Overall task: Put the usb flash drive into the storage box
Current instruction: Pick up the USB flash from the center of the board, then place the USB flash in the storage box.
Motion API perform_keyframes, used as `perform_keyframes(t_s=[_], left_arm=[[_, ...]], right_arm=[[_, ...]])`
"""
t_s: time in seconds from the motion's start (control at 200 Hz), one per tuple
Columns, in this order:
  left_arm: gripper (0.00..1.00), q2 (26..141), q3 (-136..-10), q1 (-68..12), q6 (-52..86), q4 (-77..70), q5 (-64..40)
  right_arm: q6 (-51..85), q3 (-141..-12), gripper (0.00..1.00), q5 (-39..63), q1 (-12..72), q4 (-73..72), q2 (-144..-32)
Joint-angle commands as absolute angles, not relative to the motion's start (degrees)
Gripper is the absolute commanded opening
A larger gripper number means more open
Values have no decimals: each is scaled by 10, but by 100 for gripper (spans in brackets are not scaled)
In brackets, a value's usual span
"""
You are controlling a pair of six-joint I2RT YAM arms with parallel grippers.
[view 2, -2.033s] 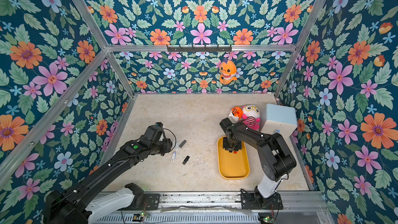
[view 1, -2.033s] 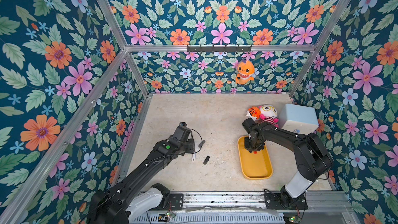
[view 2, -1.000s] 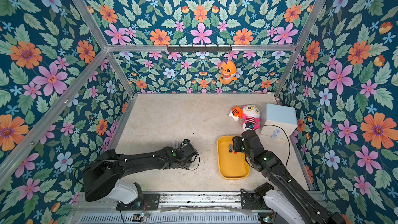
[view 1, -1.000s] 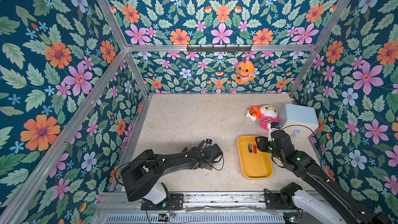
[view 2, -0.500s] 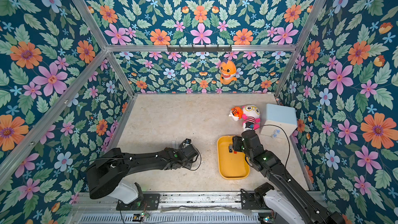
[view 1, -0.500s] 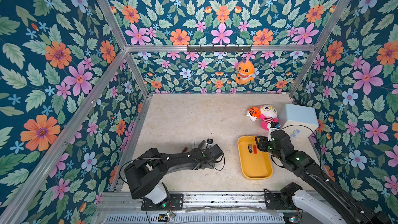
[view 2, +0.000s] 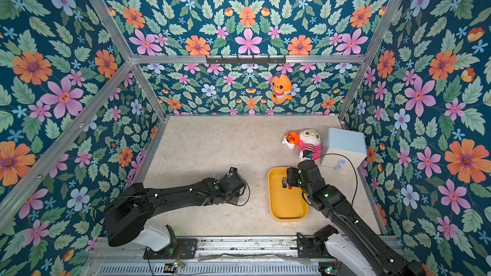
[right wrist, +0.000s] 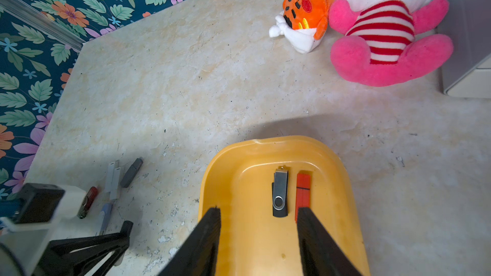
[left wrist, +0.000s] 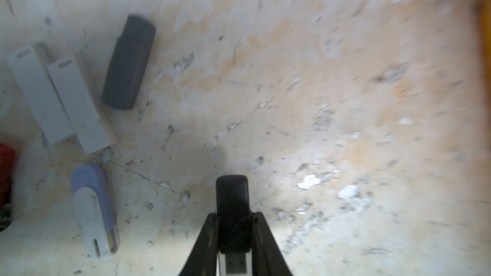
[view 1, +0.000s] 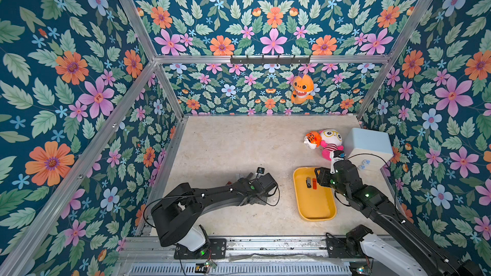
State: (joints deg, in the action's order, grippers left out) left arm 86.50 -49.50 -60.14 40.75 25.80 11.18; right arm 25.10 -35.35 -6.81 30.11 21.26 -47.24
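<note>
The black usb flash drive (left wrist: 232, 197) in my left gripper should next go over the storage box's rim and be released beside the swivel drive, as the storage box's yellow bottom is bare there.
My left gripper (left wrist: 233, 216) is shut on a black usb flash drive (left wrist: 232, 197), held low over the table; its metal plug points back between the fingers. In both top views the left wrist (view 1: 263, 183) hides this grip. The storage box, a shallow yellow tray (view 1: 316, 212) (view 2: 288, 208) (right wrist: 252, 240), lies to the right. A silver-and-black swivel drive (right wrist: 280, 193) and a red drive (right wrist: 303, 192) lie in its far end. Over that end my right gripper (right wrist: 259, 211) stands open and holds nothing.
Several loose drives lie left of the held one: a grey one (left wrist: 128, 62), two white ones (left wrist: 39, 94) (left wrist: 79, 107), a blue-white one (left wrist: 91, 208) and a red one (left wrist: 6, 165). Two plush toys (view 1: 329, 142) and a pale blue cabinet (view 1: 368, 144) stand behind the tray.
The left arm has swung lower and the right arm has risen since two seconds ago. Over the last second the left jaws have closed on the black drive. The right arm has stayed still over that last second.
</note>
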Motion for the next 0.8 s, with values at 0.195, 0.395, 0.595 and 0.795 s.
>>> perform_keyframes(t_s=[0.195, 0.395, 0.595, 0.795], left_arm=[[16, 901, -638, -673, 481, 166, 76], [17, 1062, -824, -710, 489, 187, 76], [17, 1167, -912, -712, 537, 212, 113], [16, 1229, -956, -711, 561, 257, 148]], right_arm=[[269, -365, 51, -183, 301, 243, -441], [286, -359, 50, -254, 292, 270, -374], [290, -344, 50, -273, 292, 275, -328], [292, -340, 50, -284, 292, 275, -329]])
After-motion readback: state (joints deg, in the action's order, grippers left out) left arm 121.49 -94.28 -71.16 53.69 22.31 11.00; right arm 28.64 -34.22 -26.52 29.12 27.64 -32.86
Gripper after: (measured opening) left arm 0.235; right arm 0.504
